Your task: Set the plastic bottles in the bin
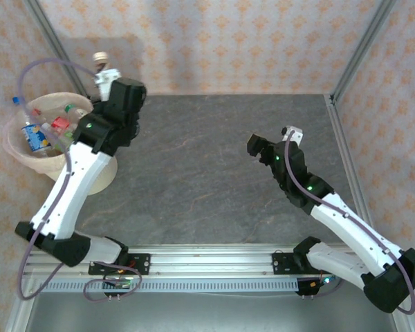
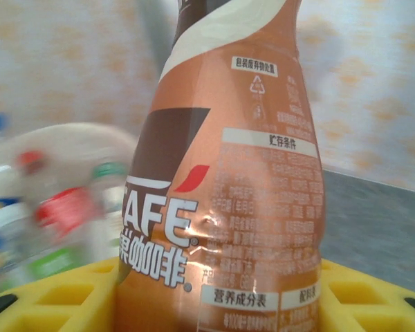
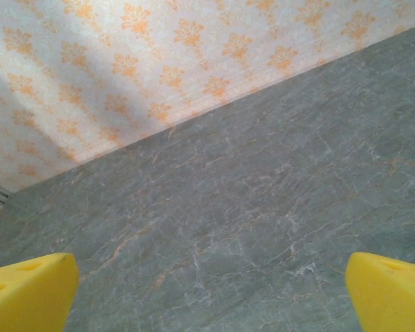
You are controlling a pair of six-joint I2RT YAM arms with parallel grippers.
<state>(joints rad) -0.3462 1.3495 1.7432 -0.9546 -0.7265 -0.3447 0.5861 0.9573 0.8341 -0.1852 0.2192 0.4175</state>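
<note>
The coffee bottle hangs outside the bin's opening, so next my left gripper will swing back and across the bin's rim to above the blue-labelled bottle [image 1: 36, 137] and release the coffee bottle.
A brown coffee-labelled plastic bottle [image 2: 228, 173] with a cream cap [image 1: 100, 58] stands upright in my left gripper [image 2: 218, 294], which is shut on its lower body between the yellow fingers [image 2: 48, 294]. In the top view the left gripper [image 1: 108, 76] holds the bottle by the back wall, just right of the bin's far rim. The cream-white bin [image 1: 38, 160] stands at the far left and holds several bottles [image 1: 36, 135] with blue, red and green labels. They show blurred in the left wrist view, as does the bin [image 2: 76, 135]. My right gripper [image 1: 258, 146] hangs open over bare table, with nothing between its fingers [image 3: 28, 290].
The grey marble-patterned table [image 1: 207, 166] stretches between the two arms. Patterned walls close off the back and sides, with metal frame posts [image 1: 356, 45] at the corners. A pale cable [image 1: 52, 63] loops over the bin from the left arm.
</note>
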